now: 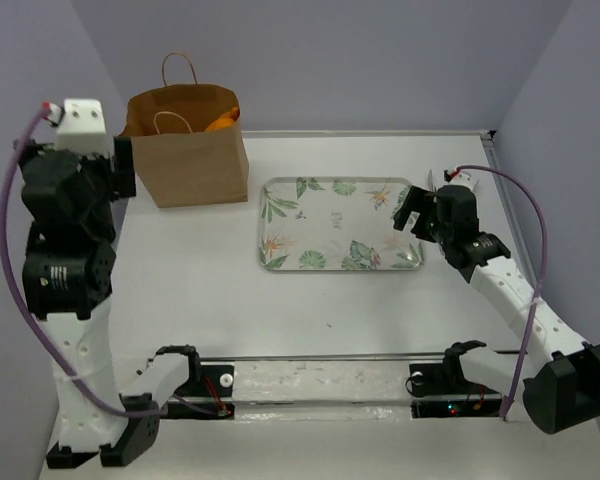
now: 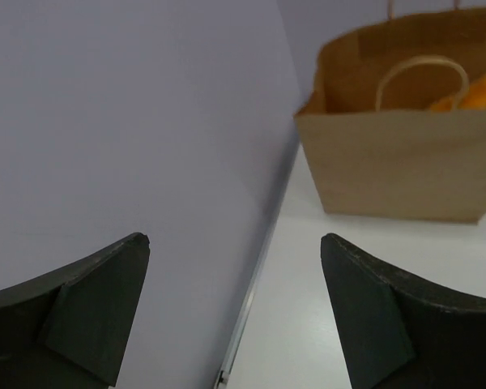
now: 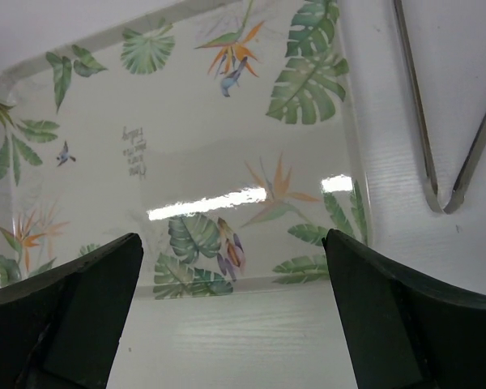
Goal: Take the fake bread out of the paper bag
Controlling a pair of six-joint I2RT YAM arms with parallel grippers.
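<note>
The left gripper's open fingers go outward and down next, tilting over the bag's paper edge by the wall [image 1: 128, 118] [image 2: 309, 99].
The brown paper bag [image 1: 195, 165] stands upright at the back left of the table, its mouth open, handles up. Orange fake bread [image 1: 223, 122] shows just inside its top right; the loaves are mostly hidden. In the left wrist view the bag [image 2: 401, 166] is ahead to the right, with the bread [image 2: 474, 93] at its rim. My left gripper [image 1: 120, 165] is open and empty, left of the bag near the wall; its gap shows in the wrist view [image 2: 235, 267]. My right gripper [image 1: 412, 212] is open and empty at the tray's right end, seen also in its wrist view [image 3: 231, 259].
A white tray [image 1: 280, 215] printed with green leaves lies mid-table, nothing on it; it fills the right wrist view [image 3: 81, 97]. Grey walls close in on the left [image 2: 105, 121], back and right. A metal rail [image 1: 360, 357] runs along the near edge between the arm bases.
</note>
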